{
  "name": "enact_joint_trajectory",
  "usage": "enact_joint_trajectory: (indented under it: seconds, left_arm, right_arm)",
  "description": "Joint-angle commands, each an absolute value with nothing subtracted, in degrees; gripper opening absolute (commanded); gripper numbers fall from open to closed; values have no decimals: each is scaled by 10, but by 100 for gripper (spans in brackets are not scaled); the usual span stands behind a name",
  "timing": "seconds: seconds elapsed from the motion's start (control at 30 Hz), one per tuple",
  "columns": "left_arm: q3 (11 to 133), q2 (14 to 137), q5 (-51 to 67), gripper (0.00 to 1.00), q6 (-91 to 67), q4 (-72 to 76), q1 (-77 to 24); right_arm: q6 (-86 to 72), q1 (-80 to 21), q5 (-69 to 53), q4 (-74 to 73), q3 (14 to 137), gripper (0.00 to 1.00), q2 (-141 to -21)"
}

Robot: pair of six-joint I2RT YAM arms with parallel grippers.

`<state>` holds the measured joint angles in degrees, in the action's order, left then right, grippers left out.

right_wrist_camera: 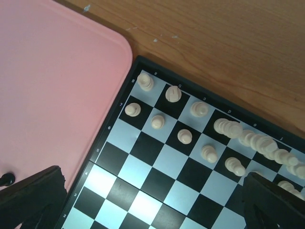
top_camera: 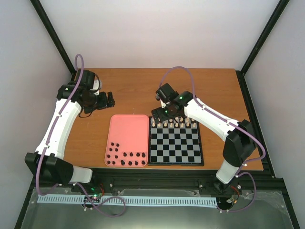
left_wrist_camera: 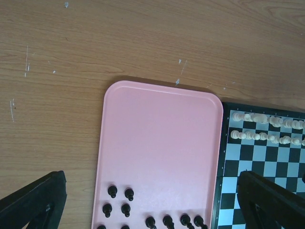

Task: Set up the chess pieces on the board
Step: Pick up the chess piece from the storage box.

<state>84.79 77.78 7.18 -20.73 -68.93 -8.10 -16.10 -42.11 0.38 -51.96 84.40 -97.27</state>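
My right gripper swings back over the tray (top_camera: 127, 129) and down onto the farther black piece beside the board next, since the board's near rows stand empty.
Several black chess pieces (top_camera: 125, 158) stand in the near end of the pink tray (top_camera: 127, 129); in the left wrist view these black pieces (left_wrist_camera: 126, 208) sit low in the frame. The board (top_camera: 175, 148) lies right of the tray, with cream-white pieces (top_camera: 174, 124) filling its two far rows. My left gripper (top_camera: 108, 100) hangs open over bare table beyond the tray, holding nothing. Above the board's far left corner my right gripper (top_camera: 164, 113) is open and empty. In the right wrist view the board (right_wrist_camera: 157, 162) and white pieces (right_wrist_camera: 184, 136) lie below my right gripper (right_wrist_camera: 152, 202).
Tray and board lie side by side, almost touching, near the table's front edge (top_camera: 181, 167). Wooden table (top_camera: 138, 88) stretches behind them. One black piece (right_wrist_camera: 6, 179) shows at the left edge of the right wrist view, on the tray (right_wrist_camera: 52, 95).
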Motion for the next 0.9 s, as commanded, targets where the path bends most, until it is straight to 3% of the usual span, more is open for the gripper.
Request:
enact_joint_trajectory:
  seconds: [0.0, 0.5, 0.87]
  left_arm:
    - [870, 782, 80, 100, -197, -692, -79]
    - [859, 789, 17, 100, -220, -711, -78]
    - [796, 748, 58, 100, -240, -706, -76]
  right_arm:
    - [-166, -426, 40, -531, 872, 100, -965]
    - [-127, -432, 38, -549, 875, 100, -967]
    - [-208, -584, 0, -563, 854, 95, -1000]
